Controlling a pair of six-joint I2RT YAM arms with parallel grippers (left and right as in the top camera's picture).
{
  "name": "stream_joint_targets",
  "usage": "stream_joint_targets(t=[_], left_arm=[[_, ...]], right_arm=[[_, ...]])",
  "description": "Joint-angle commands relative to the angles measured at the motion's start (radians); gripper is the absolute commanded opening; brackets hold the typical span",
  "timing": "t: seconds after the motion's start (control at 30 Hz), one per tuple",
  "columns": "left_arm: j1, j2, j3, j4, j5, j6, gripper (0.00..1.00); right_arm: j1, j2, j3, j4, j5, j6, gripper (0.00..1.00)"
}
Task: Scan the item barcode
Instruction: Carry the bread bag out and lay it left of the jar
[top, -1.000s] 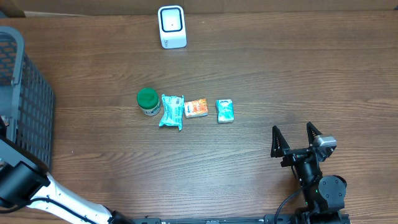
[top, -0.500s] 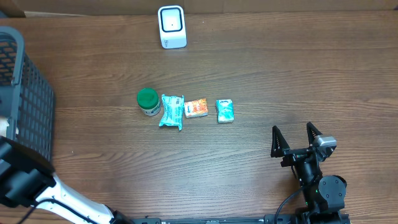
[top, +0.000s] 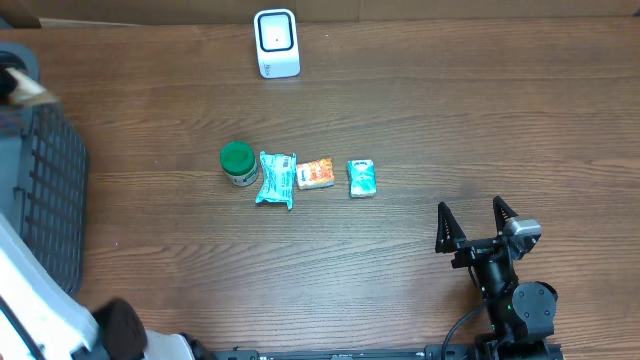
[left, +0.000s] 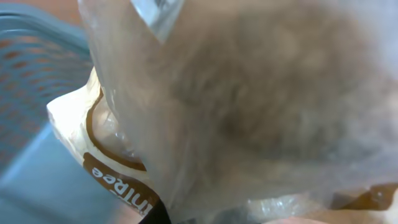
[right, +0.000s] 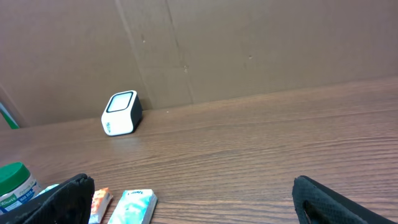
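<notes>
The left gripper swings right in the overhead view next, lowers and releases the packet: bare wood (top: 188, 178) beside the green-lidded jar lies below on that side.
The item, a clear plastic packet (left: 249, 112) with a cream and brown label, fills the left wrist view, blurred and very close. My left gripper (top: 16, 84) is shut on it above the far rim of the grey basket, at the far left of the overhead view; a pale corner of the packet (top: 33, 94) shows there. The white barcode scanner (top: 276, 43) stands upright at the back of the table, also seen as the scanner (right: 121, 113) from the right wrist. My right gripper (top: 477, 226) rests open near the front right, holding nothing.
The mesh basket (top: 50, 190) takes up the left edge. In a row mid-table lie a green-lidded jar (top: 238, 163), a teal packet (top: 276, 179), an orange packet (top: 316, 173) and a small teal box (top: 361, 178). A cardboard wall (right: 249, 43) backs the table.
My left arm has swung up and toward the back over the basket, bringing the gripper and packet into the overhead view at the far left. The right arm has not moved.
</notes>
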Motion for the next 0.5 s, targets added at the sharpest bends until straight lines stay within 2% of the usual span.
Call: stream_joint_targets(t=[0.0,0.23,0.37,0.47], left_arm=[[-0.128,-0.043,0.016,-0.038,0.035,-0.028,0.04],[-0.367,-0.021,-0.005,-0.158,0.031,-0.05,0.04],[-0.452,0.021,-0.036,-0.225,0.032,-0.175,0.04],[-0.515,0.058,-0.072,-0.258,0.032,-0.324,0.04]], right_arm=[[0.006,-0.009,-0.01,0.007,0.006,-0.004,1.0],[0.006,-0.009,-0.011,0.007,0.006,-0.004,1.0],[0.006,-0.009,-0.01,0.007,0.006,-0.004,1.0],[0.006,-0.009,-0.01,0.007,0.006,-0.004,1.0]])
